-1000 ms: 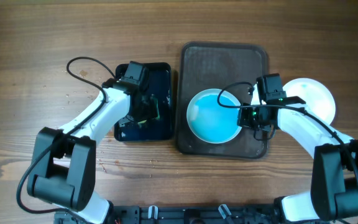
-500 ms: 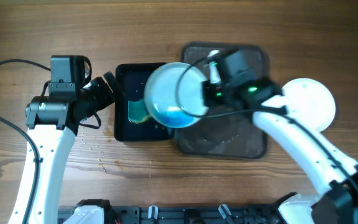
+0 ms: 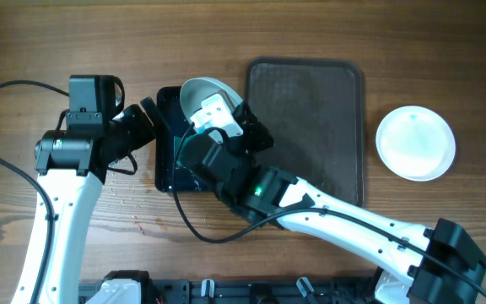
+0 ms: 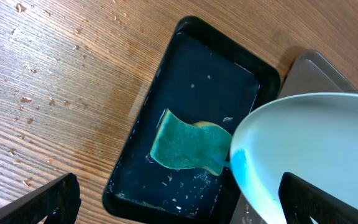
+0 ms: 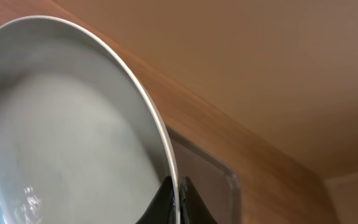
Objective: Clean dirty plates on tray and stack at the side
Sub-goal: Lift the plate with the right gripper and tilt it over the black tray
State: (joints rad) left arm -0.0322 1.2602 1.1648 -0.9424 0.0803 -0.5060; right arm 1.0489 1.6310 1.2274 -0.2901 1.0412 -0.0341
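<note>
Next, my right gripper swings up across the tray (image 3: 306, 127) and down to release atop the other white plate (image 3: 415, 143), as that lies to its right in the overhead view.
My right gripper (image 5: 178, 190) is shut on the rim of a white plate (image 5: 61, 124) and holds it tilted steeply over the black basin (image 3: 167, 143). The plate (image 3: 201, 95) shows a blue smear in the left wrist view (image 4: 316, 149). The dark tray (image 3: 306, 127) holds nothing. Another white plate (image 3: 416, 142) lies on the table right of the tray. My left gripper (image 4: 185, 214) is open and empty, hovering over the basin's left side, also seen in the overhead view (image 3: 148, 114). A third plate is not in view.
A green sponge (image 4: 188, 144) lies in the wet basin (image 4: 166, 81), just beside the plate's lower edge. My right arm (image 3: 327, 211) stretches across the table in front of the tray. Water drops dot the wood left of the basin.
My right arm has carried the plate further left and tipped it on edge over the basin's far end. The left arm has risen and opened its gripper.
</note>
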